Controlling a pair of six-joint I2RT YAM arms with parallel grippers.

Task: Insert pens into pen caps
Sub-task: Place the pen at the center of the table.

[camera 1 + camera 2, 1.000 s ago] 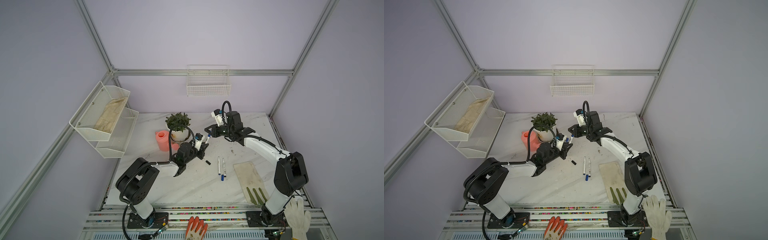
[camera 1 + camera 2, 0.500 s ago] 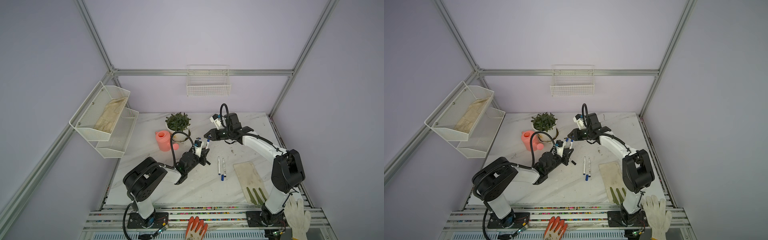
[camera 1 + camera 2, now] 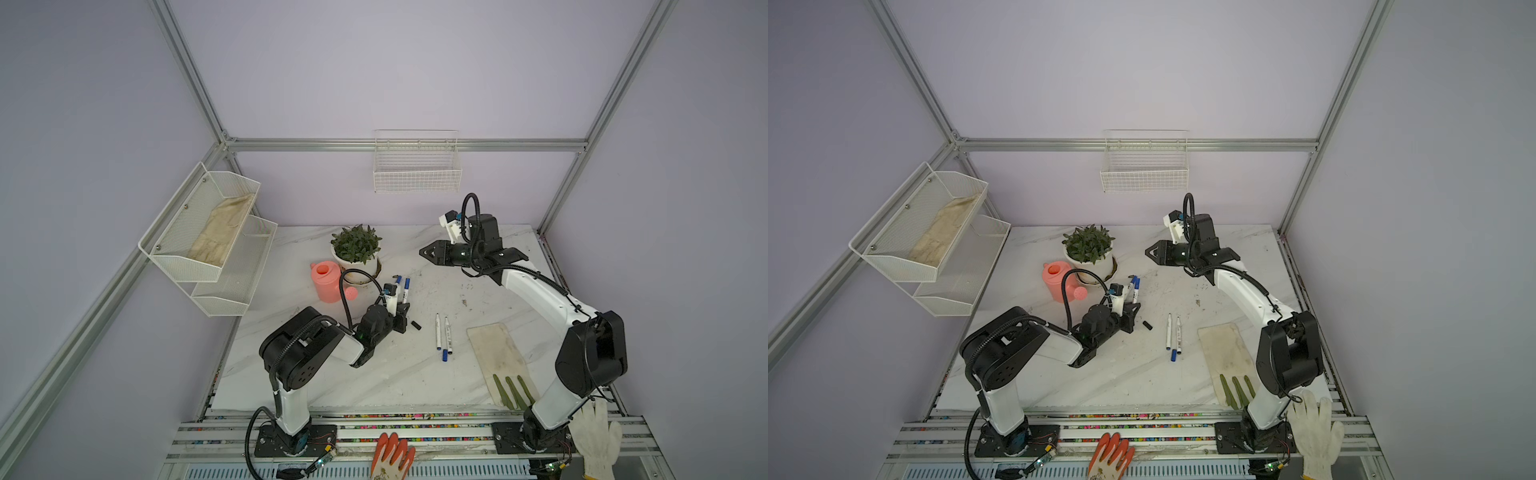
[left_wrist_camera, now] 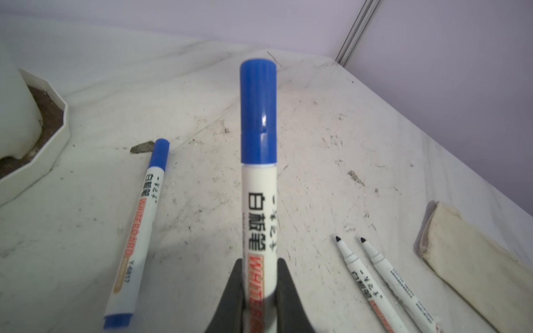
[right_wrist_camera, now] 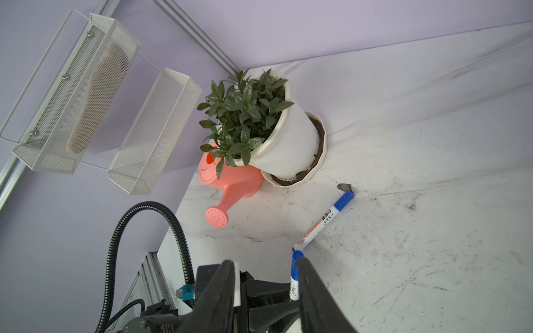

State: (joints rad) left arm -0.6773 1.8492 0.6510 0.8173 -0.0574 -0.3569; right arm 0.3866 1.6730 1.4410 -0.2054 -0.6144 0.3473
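Observation:
Next, my left gripper lowers outward and releases the white body of the pen on clear tabletop beside the second capped pen (image 4: 138, 219), since the pen cap is on.
My left gripper (image 4: 259, 262) is shut on the white barrel of a pen (image 4: 259, 184) that wears a blue pen cap (image 4: 258, 112). In both top views this gripper (image 3: 401, 316) (image 3: 1133, 309) sits mid-table and the held pen (image 3: 405, 291) points toward the back. A second capped pen (image 4: 138, 219) (image 5: 323, 222) lies beside the plant saucer. Two uncapped pens (image 3: 437, 332) (image 3: 448, 334) lie side by side to the right, dark tips showing. A black pen cap (image 3: 416, 325) lies just off the left gripper. My right gripper (image 3: 424, 252) (image 5: 265, 261) hangs open and empty above the back of the table.
A potted plant (image 3: 356, 249) in a saucer and a pink watering can (image 3: 328, 280) stand behind the left arm. A dirty work glove (image 3: 498, 357) lies at the front right. Wire shelves (image 3: 208, 232) hang on the left wall, a wire basket (image 3: 417, 166) on the back wall.
My right gripper has opened, let go of the blue cap on the held pen and drawn back toward the rear right. The left gripper has lowered the capped pen.

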